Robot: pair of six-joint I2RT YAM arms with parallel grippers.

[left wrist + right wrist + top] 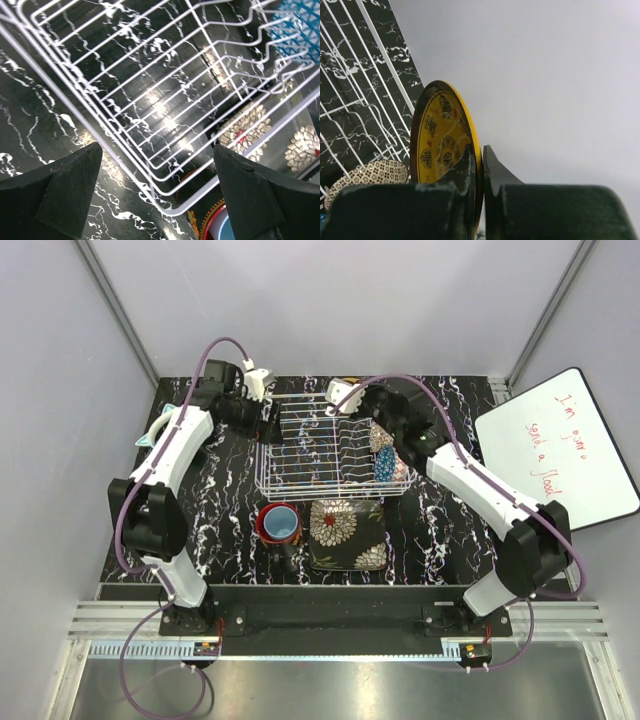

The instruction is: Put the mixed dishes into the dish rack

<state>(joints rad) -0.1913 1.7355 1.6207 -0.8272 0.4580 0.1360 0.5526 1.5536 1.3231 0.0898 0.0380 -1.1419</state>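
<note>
The near slots beside the blue patterned piece are empty, so my right gripper needs to move back across the rack (320,445) next, then down, and release the mustard-yellow plate there.
The white wire dish rack (320,445) stands mid-table. My right gripper (481,165) is shut on the rim of the mustard-yellow plate (440,140), holding it on edge over the rack's right end (375,415). Beside it in the rack lies the gold lattice bowl (370,175). My left gripper (157,190) is open with nothing between its fingers, just above the rack's left end (170,207). The light blue cup (283,522) sits inside the dark red-lined mug (266,525) in front of the rack. The black flowered square plate (347,534) lies flat next to them.
A blue patterned piece (386,462) stands in the rack's right end. A whiteboard (560,450) with red writing leans at the right wall. A teal object (150,435) sits by the left arm. Grey walls close in the table.
</note>
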